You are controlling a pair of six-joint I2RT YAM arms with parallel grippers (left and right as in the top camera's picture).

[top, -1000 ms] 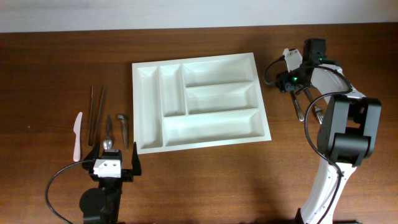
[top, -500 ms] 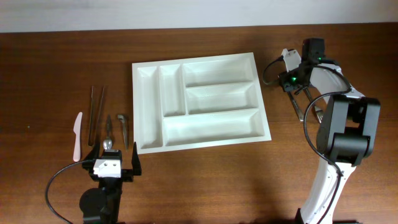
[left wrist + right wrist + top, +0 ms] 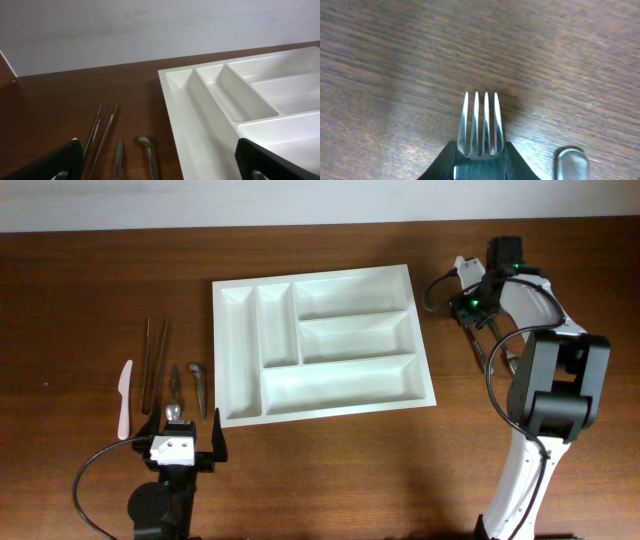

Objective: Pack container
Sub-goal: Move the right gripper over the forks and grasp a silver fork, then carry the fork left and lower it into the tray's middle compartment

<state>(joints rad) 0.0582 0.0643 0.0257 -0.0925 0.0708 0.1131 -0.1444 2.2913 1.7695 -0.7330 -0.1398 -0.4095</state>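
My right gripper next needs to go up, left in the overhead view, then down to release the fork in the container's middle section (image 3: 357, 338), which is empty.
The container (image 3: 340, 380), a large white tray with five empty compartments, lies in the middle of the table; its left part also shows in the left wrist view (image 3: 210, 115). To its right, my right gripper (image 3: 477, 310) points down at the wood. In the right wrist view this gripper (image 3: 481, 150) is shut on a metal fork (image 3: 481, 120), whose tines stick out just above the table. My left gripper (image 3: 185, 442) rests at the front left, open (image 3: 160, 167) with nothing between its fingers (image 3: 65, 162).
Left of the tray lie a white plastic knife (image 3: 124, 398), two thin dark sticks (image 3: 155, 365), a small spoon (image 3: 175, 392) and another metal utensil (image 3: 198, 385). More metal utensils (image 3: 505, 358) lie under the right arm; one rounded end (image 3: 571, 162) sits beside the fork.
My right gripper has closed on the fork and risen slightly. The left arm and the tray have not moved.
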